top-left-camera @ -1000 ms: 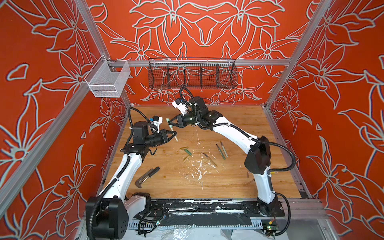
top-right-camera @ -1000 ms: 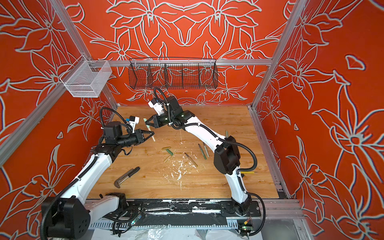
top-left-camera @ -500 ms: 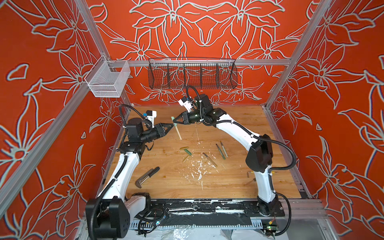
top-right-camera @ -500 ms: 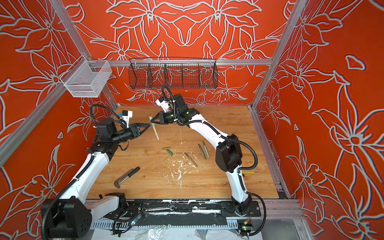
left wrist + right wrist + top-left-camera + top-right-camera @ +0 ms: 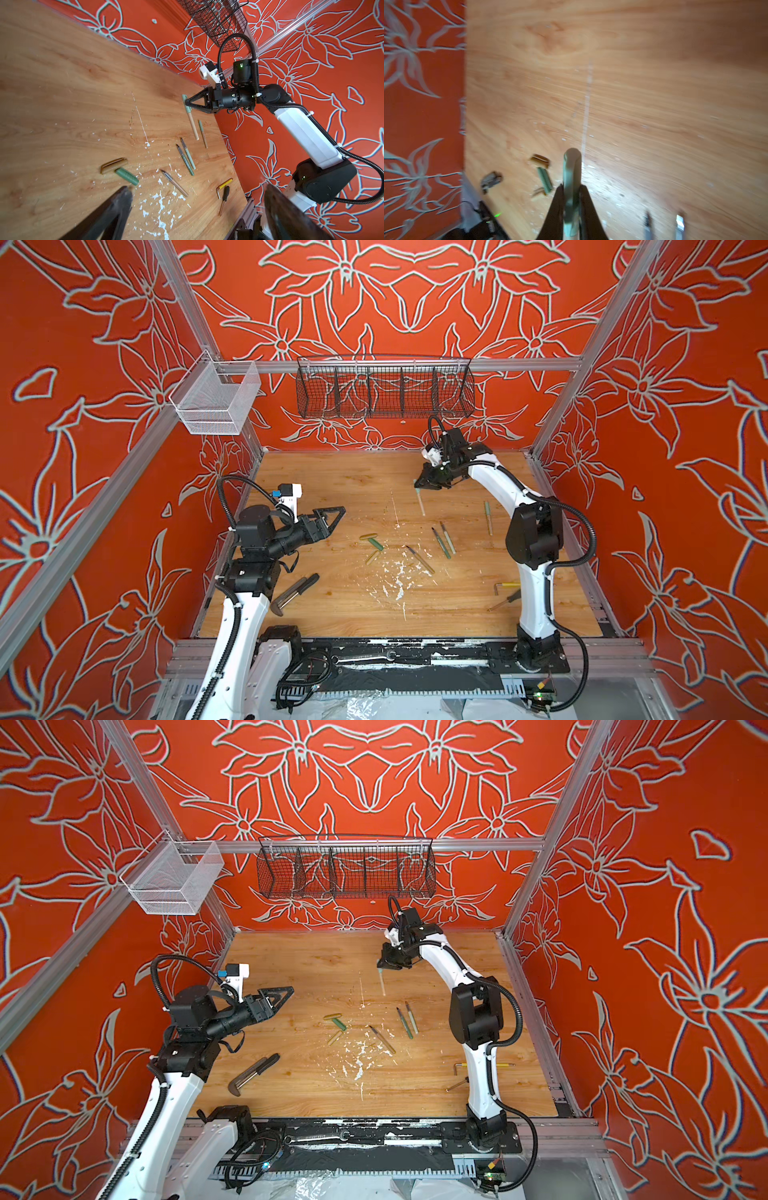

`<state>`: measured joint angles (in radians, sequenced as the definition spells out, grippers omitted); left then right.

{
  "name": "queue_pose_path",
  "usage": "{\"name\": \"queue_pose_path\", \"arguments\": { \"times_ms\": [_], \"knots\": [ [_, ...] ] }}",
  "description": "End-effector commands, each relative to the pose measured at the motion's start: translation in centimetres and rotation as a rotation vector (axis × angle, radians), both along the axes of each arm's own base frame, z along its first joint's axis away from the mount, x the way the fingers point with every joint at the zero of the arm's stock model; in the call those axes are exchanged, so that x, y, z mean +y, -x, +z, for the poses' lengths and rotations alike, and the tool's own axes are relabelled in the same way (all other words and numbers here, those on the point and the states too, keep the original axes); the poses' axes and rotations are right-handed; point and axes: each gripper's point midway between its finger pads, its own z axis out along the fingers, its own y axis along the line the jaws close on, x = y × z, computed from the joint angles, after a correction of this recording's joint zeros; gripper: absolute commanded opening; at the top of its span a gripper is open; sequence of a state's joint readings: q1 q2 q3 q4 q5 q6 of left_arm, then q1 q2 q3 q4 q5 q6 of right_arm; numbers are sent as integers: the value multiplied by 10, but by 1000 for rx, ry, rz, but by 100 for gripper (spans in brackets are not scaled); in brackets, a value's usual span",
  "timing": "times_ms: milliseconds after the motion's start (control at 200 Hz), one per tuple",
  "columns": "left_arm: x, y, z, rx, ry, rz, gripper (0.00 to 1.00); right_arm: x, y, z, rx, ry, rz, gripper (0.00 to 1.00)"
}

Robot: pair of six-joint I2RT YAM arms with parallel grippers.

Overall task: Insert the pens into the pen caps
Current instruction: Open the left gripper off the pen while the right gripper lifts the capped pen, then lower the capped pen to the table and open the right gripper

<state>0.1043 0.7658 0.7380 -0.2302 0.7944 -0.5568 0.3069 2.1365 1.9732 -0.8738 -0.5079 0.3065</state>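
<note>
The right gripper carries its pen down and across to the bare wood beside the other capped pen next and releases it, since this one already wears a cap.
My right gripper [image 5: 419, 486] [image 5: 572, 191] hangs over the far middle of the table, shut on a pen [image 5: 192, 122] whose tan barrel wears a pale green cap [image 5: 571, 172]. The pen points down toward the wood. My left gripper [image 5: 338, 514] [image 5: 197, 188] is open and holds nothing, above the table's left side. Three uncapped pens [image 5: 441, 542] [image 5: 382, 1039] lie near the centre, and a further pen [image 5: 487, 517] lies beside the right arm. Three loose pen caps, olive [image 5: 368, 536], dark green [image 5: 377, 544] and tan [image 5: 372, 557], lie left of the uncapped pens.
A black-handled tool [image 5: 295, 591] lies near the left arm's base. A yellow-handled hex key [image 5: 505, 585] and a small screwdriver [image 5: 505, 599] lie by the right arm. White flecks [image 5: 397, 576] mark the wood. A black wire basket [image 5: 384, 389] and a white one [image 5: 214, 400] hang on the rails.
The two grippers met at the left-centre. The left one has opened and drawn back toward its base. The right one has carried the capped pen to the right.
</note>
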Motion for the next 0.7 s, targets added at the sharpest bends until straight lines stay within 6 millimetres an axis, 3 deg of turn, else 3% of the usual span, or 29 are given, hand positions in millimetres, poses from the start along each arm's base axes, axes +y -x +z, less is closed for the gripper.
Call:
{"name": "queue_pose_path", "arguments": {
  "times_ms": [0, 130, 295, 410, 696],
  "knots": [
    [0, 3, -7, 33, -7, -3, 97, -82, 23, -43, 96, 312, 6, 0],
    [2, -2, -10, 53, -9, 10, 97, -136, 28, -62, 133, 424, -57, 0],
    [8, -13, -18, 91, -13, 44, 97, -182, 32, -85, 184, 581, -122, 0],
    [8, -18, -20, 113, -6, 43, 97, -198, 32, -95, 193, 620, -152, 0],
    [14, -23, -23, 116, -36, 80, 97, -205, 28, -106, 187, 656, -144, 24]
  ]
}}
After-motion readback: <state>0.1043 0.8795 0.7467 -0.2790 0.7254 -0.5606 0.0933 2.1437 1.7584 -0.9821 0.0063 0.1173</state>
